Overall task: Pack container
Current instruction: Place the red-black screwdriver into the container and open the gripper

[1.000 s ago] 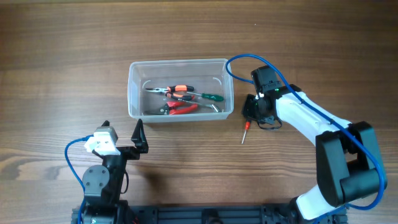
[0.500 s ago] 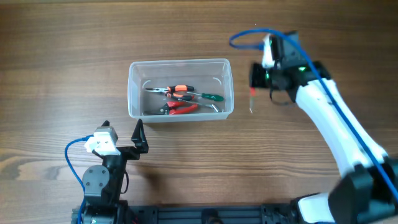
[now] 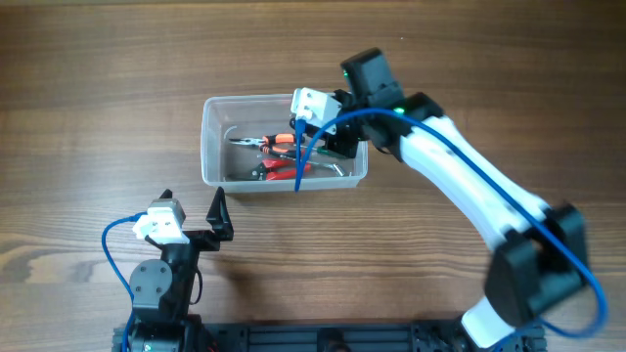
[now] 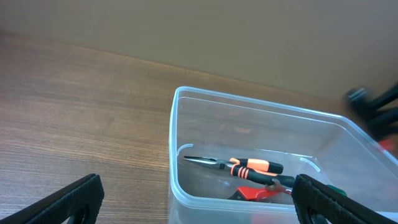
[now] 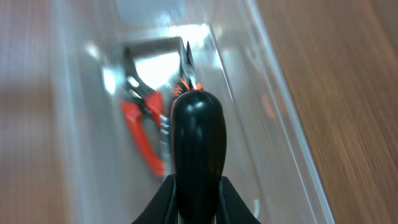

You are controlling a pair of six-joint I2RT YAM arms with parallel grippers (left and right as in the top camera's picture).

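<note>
I next need to lower my right gripper into the container (image 3: 245, 99) and release the black-handled screwdriver onto the orange pliers' handles, which lie below it in the tub.
The clear plastic container (image 3: 245, 99) sits at mid table. It holds orange-handled pliers (image 3: 276, 141) and red-handled pliers (image 3: 287, 171). My right gripper (image 3: 333, 137) is above the container's right half, shut on a black-handled screwdriver (image 5: 198, 137) that points down into the tub (image 5: 273, 93). The red pliers (image 5: 140, 134) and the orange pliers' tip (image 5: 188, 65) lie below it. My left gripper (image 3: 193, 203) is open and empty on the near side of the container (image 4: 249, 107). The left wrist view shows the orange pliers (image 4: 249, 165) and red pliers (image 4: 261, 190) inside.
The wooden table (image 3: 98, 78) surrounds the container. My right arm (image 3: 460, 186) reaches across from the right front. A blue cable (image 3: 298, 156) hangs over the tub's front wall. The left arm's base (image 3: 156, 284) stands at the front left.
My right gripper lifted the screwdriver off the table right of the container, swung up and left, and now holds it over the container's right half. The left arm has not moved.
</note>
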